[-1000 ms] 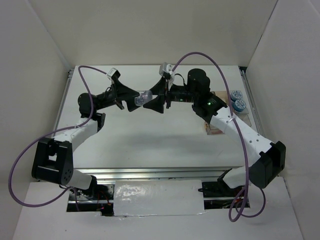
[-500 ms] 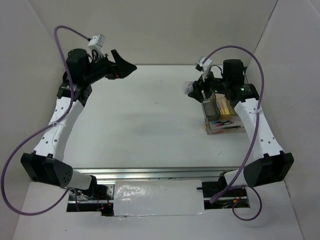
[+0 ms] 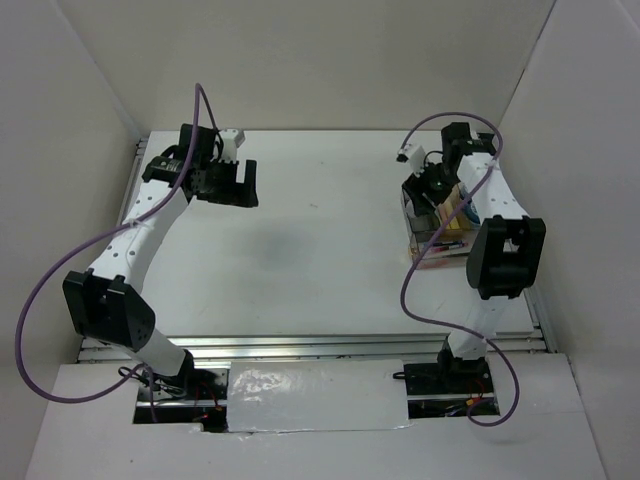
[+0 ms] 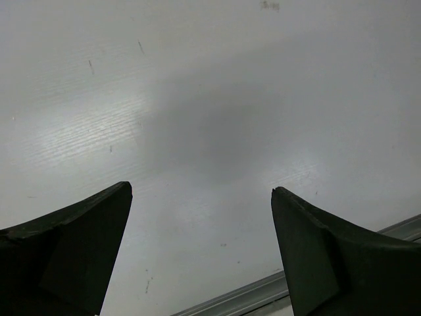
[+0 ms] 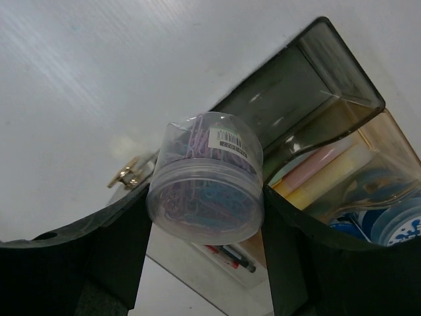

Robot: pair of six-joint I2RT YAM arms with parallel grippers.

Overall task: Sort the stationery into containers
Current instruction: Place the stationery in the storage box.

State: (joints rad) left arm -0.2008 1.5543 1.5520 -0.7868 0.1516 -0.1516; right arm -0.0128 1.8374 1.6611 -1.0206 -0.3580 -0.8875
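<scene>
My right gripper will lower the tub into the smoky grey compartment [image 3: 424, 221] [image 5: 279, 95] and release it there, since that space stands empty while neighbouring ones hold highlighters and pens.
A clear round tub of coloured paper clips [image 5: 205, 184] sits between the fingers of my right gripper [image 5: 205, 220], which is shut on it. The tub hangs just over the near end of the brownish clear container [image 5: 309, 92]. Pink and yellow highlighters [image 5: 329, 168], blue tape rolls [image 5: 395, 227] and red and dark pens [image 5: 231, 255] lie in its compartments. From above, my right gripper [image 3: 424, 193] is over the container [image 3: 440, 246] at the right rear. My left gripper [image 3: 237, 192] is at the left rear, and in its wrist view it [image 4: 200, 192] stands wide open over bare table.
A metal rail [image 4: 263, 293] runs along the table edge just below the left fingers. White walls close the table in on three sides. A small brass-coloured piece [image 5: 128, 174] shows beside the tub. Purple cables loop over both arms.
The two grippers met at the tub mid-table. The left one let go, opened and swung back to the left rear. The right one carried the tub to the container.
</scene>
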